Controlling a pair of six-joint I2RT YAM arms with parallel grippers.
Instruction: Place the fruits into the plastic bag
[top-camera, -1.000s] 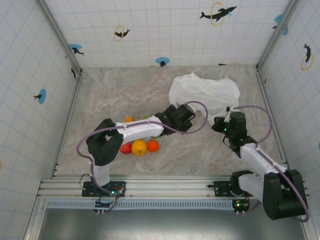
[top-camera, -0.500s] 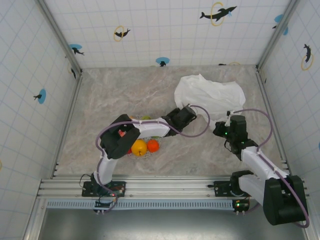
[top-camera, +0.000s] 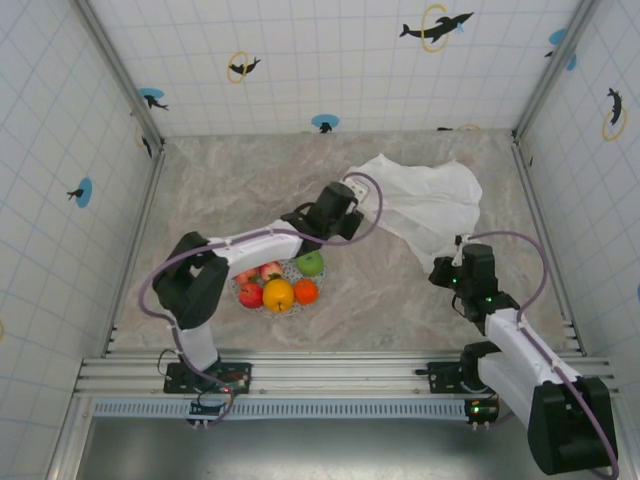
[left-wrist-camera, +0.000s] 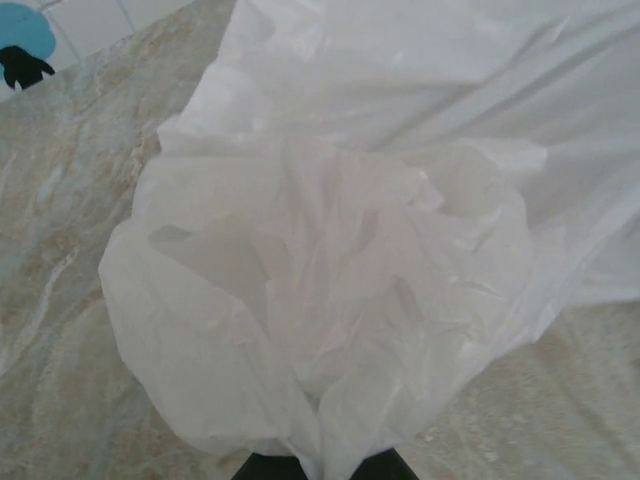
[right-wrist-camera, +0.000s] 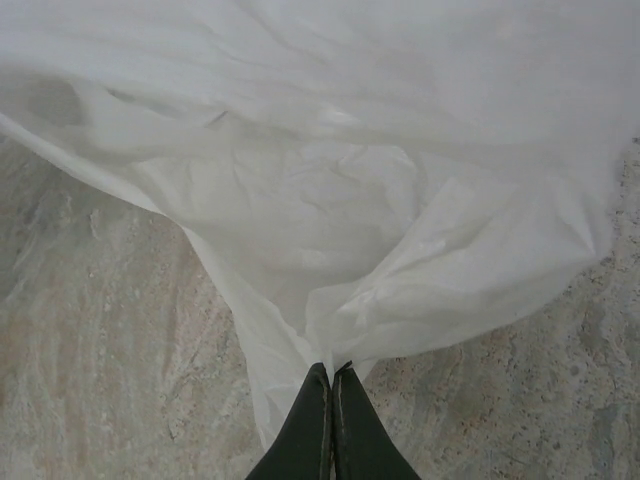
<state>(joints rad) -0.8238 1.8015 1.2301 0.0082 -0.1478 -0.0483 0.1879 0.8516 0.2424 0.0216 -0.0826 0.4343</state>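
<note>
The bag (top-camera: 428, 200) still lies crumpled. My right gripper will draw back and let go of the near corner of the bag over the bare marble, which lies back from the gripper.
The white plastic bag (top-camera: 428, 200) lies crumpled at the back right of the marble table. My left gripper (top-camera: 352, 196) is shut on its left edge, and in the left wrist view the bag (left-wrist-camera: 330, 250) bunches down between the dark fingertips (left-wrist-camera: 268, 468). My right gripper (top-camera: 450, 262) is shut on the bag's near corner; in the right wrist view the film (right-wrist-camera: 340, 200) is pinched at my right gripper (right-wrist-camera: 333, 372). The fruits sit on a plate left of centre: a green apple (top-camera: 311, 263), an orange (top-camera: 306, 291), a yellow citrus (top-camera: 279, 295) and three red apples (top-camera: 250, 295).
The speckled plate (top-camera: 287, 311) under the fruits stands near the left arm's base. Tiled walls close in the table on three sides. Open marble floor (top-camera: 380, 290) lies between the plate and the right arm.
My left gripper shut on the bag's left edge and swung back and left, uncovering the fruits. The right gripper drew toward the near edge, and the bag stretched between the two.
</note>
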